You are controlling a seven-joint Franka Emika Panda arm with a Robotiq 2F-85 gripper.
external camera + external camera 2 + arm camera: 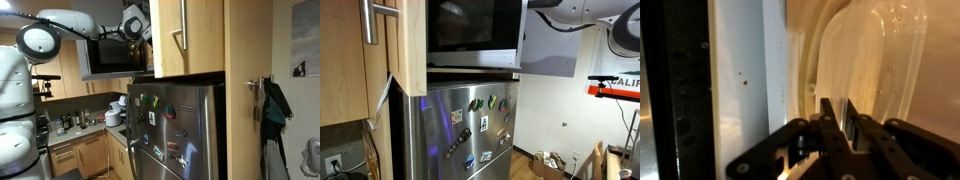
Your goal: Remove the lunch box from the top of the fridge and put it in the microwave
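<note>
The lunch box already lies past the microwave's white edge, so the robot's gripper will next stay almost where it is and open its fingers off the thin rim to let the lunch box go.
In the wrist view my gripper has its two fingers pressed close together on the thin rim of a clear plastic lunch box, which lies just ahead against a pale inner wall. In an exterior view the gripper is up at the microwave, beside the wooden cabinet and above the magnet-dotted steel fridge. In an exterior view the microwave's black glass front sits above the fridge, with a grey panel swung out beside it. The lunch box is hidden in both exterior views.
Light wooden cabinets flank the microwave closely, with a long metal handle near. A kitchen counter with bottles and a kettle lies below the arm. A dark cloth hangs on the side wall.
</note>
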